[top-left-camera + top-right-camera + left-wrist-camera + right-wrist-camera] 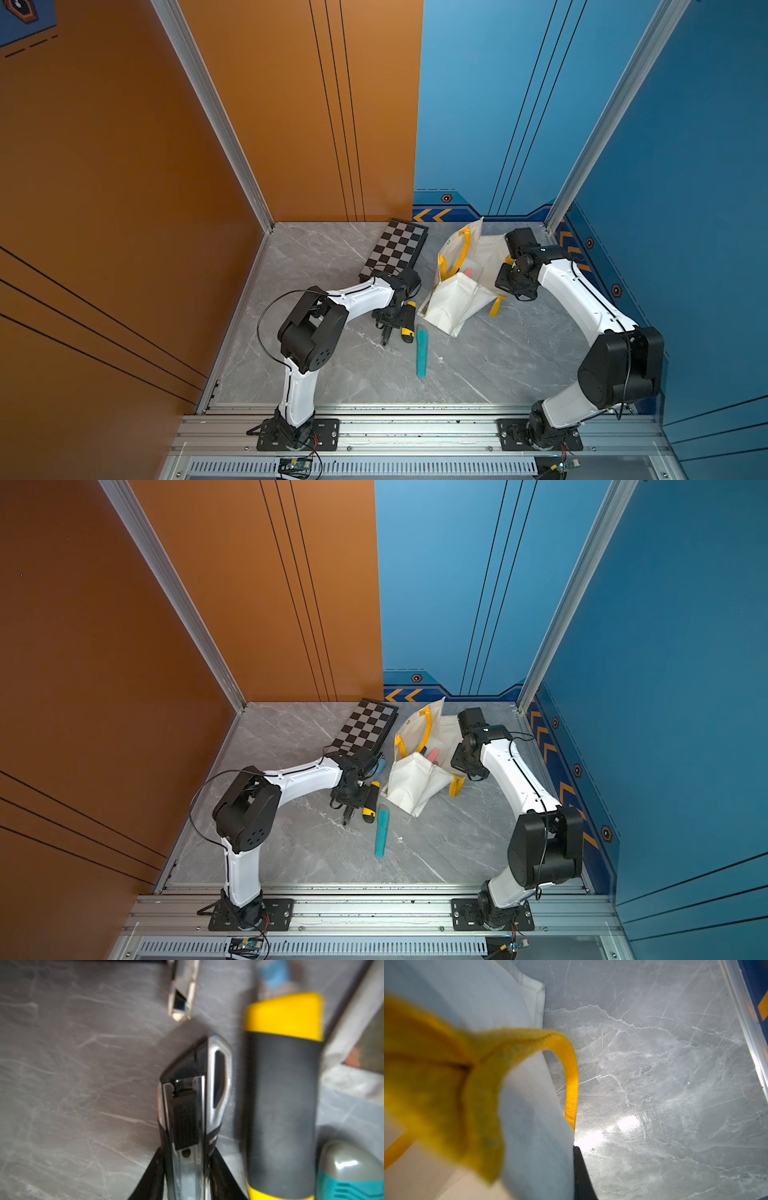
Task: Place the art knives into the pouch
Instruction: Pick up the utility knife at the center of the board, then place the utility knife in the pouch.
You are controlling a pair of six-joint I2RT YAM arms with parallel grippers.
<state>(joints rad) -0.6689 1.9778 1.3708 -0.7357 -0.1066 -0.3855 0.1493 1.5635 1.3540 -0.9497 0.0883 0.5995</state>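
I should next lift the art knife up with my left gripper and carry it outward over the pouch's opening (475, 264) to let it go there, since my right gripper holds the pouch's rim aside.
The art knife (187, 1093), black with silver rails and a slider, lies on the grey marble table. My left gripper (188, 1159) is down over it, its black fingers (154, 1169) pressed against both sides of the handle. In both top views this gripper (385, 330) (347, 810) sits left of the pouch. The pouch (457, 299) (415, 779) is cream-white with yellow handles (459, 253), and its mouth stands open. My right gripper (508, 262) is shut on the pouch's right rim, holding it up. In the right wrist view, white fabric (529, 1105) hides all but one finger (581, 1174).
A yellow-and-black tool (408, 322) (282, 1105) lies just beside the knife, with a long teal tool (422, 351) next to it. A folding chessboard (395, 253) lies flat at the back. A pink item (433, 754) shows inside the pouch. Walls enclose the table on three sides.
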